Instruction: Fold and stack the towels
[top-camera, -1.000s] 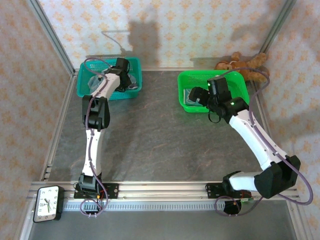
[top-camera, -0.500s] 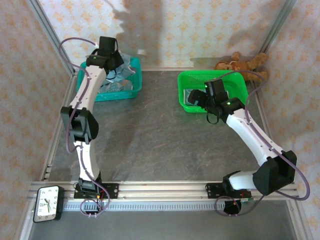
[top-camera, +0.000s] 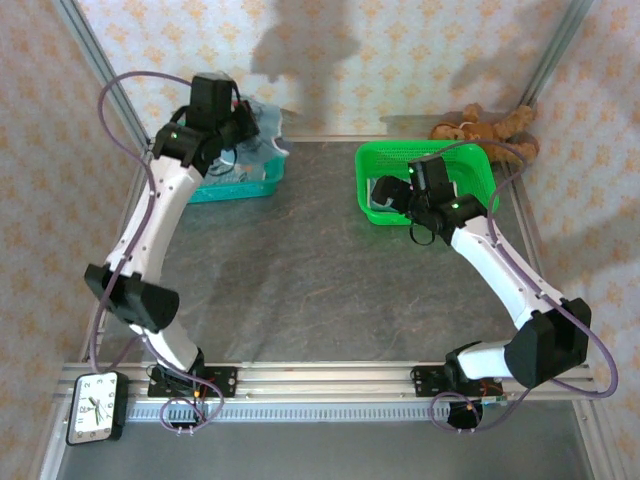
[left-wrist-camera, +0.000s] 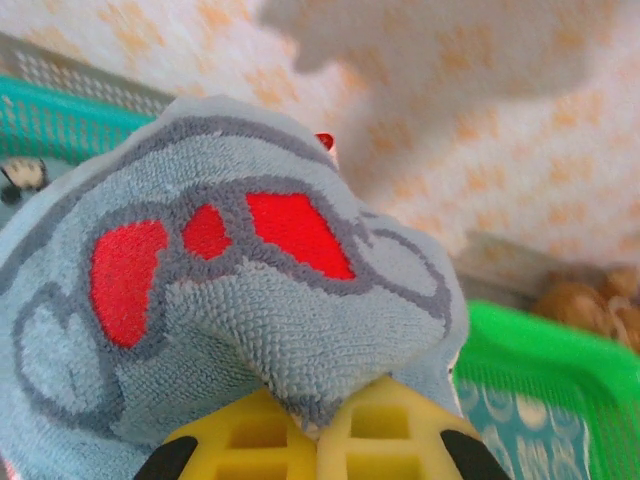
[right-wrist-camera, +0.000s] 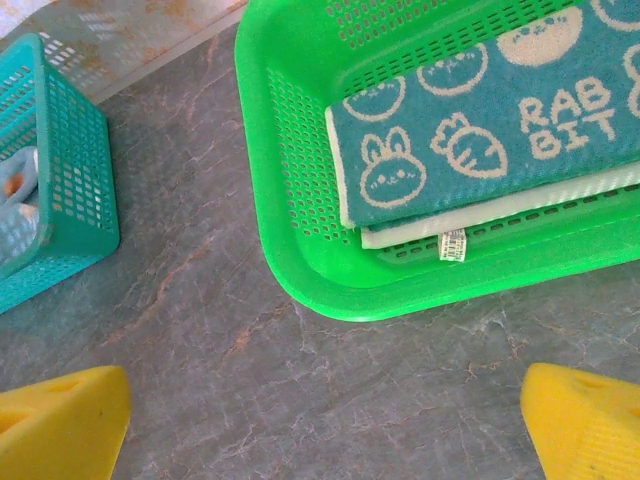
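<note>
My left gripper carries the towel back off the basket next, then lowers and releases it on the grey tabletop in front of the teal basket, which lies bare.
My left gripper (top-camera: 250, 125) is shut on a light blue towel (top-camera: 264, 143) and holds it up above the teal basket (top-camera: 235, 187). In the left wrist view this towel (left-wrist-camera: 230, 300) shows a grey outline and a red bow, and it bunches over the yellow fingertips (left-wrist-camera: 390, 430) of the left gripper (left-wrist-camera: 318, 432). One folded towel lies in the green basket (right-wrist-camera: 300, 250): a teal one with bunnies and carrots (right-wrist-camera: 480, 120) and a pale edge (right-wrist-camera: 500, 215). My right gripper (right-wrist-camera: 325, 430) hangs open and empty over bare table just in front of that basket.
More cloth lies in the teal basket (right-wrist-camera: 60, 190). A brown teddy bear (top-camera: 490, 130) sits behind the green basket (top-camera: 470, 160) at the back right. A small clock (top-camera: 95, 405) lies at the near left corner. Patterned walls enclose the table.
The left arm has risen out of the teal basket, lifting the light blue towel with it. The right arm has barely moved.
</note>
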